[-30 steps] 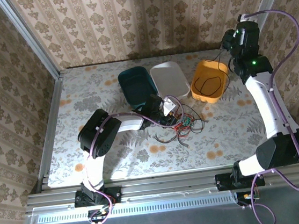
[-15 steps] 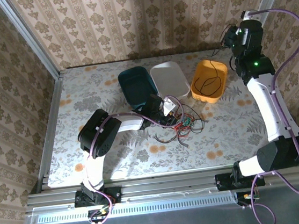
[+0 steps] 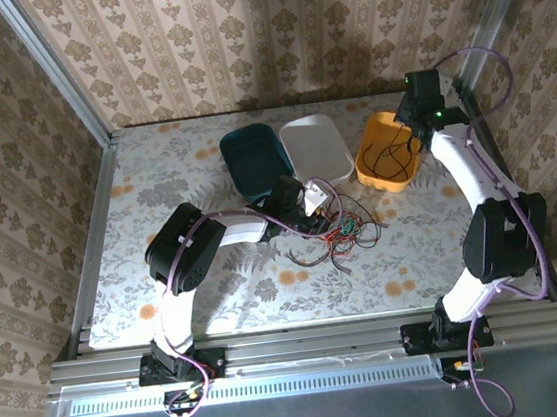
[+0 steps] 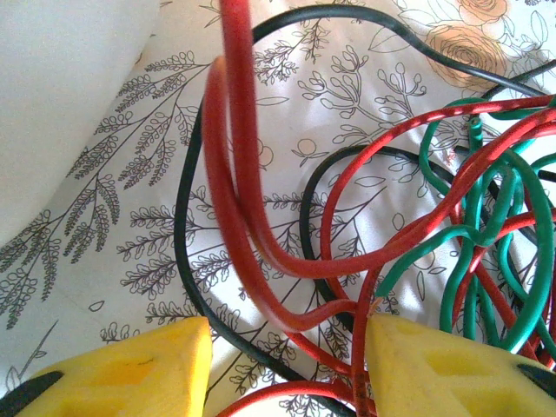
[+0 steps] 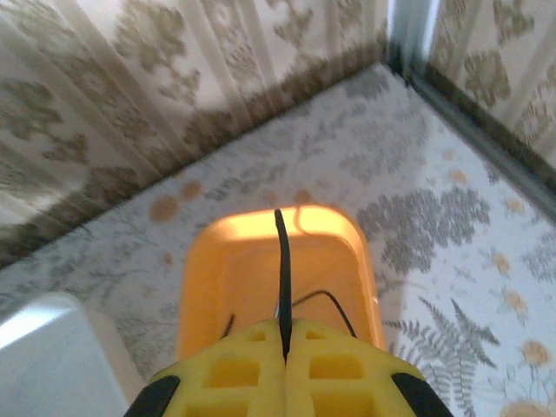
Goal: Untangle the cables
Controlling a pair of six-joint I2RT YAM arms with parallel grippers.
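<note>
My right gripper should next move down into the orange tub and then let go of the thin black cable, as the rest of the cable already hangs down into the tub.
The cables [image 3: 344, 229] lie as a red, green and black tangle on the flowered table, in front of the tubs. My left gripper [image 3: 324, 213] sits low at the tangle's left edge. It is open [image 4: 287, 365]: the yellow fingers [image 4: 130, 373] stand apart, and a red cable [image 4: 239, 174] and a black cable [image 4: 184, 217] run loosely through the gap. Green cable [image 4: 521, 191] loops to the right. My right gripper [image 3: 408, 123] hovers over the orange tub [image 3: 366, 163]. It is shut [image 5: 285, 352] on a thin black cable [image 5: 281, 261] that trails down into the tub [image 5: 226, 269].
A teal tub [image 3: 252, 156] and a white tub [image 3: 317, 146] stand left of the orange one, and the white tub [image 4: 61, 87] is close beside my left gripper. Patterned walls and a metal corner post [image 5: 417, 35] close the table's far right.
My right arm has swung down and to the left, from up by the back right corner to just over the orange tub, still pinching the black cable. The left arm has not moved.
</note>
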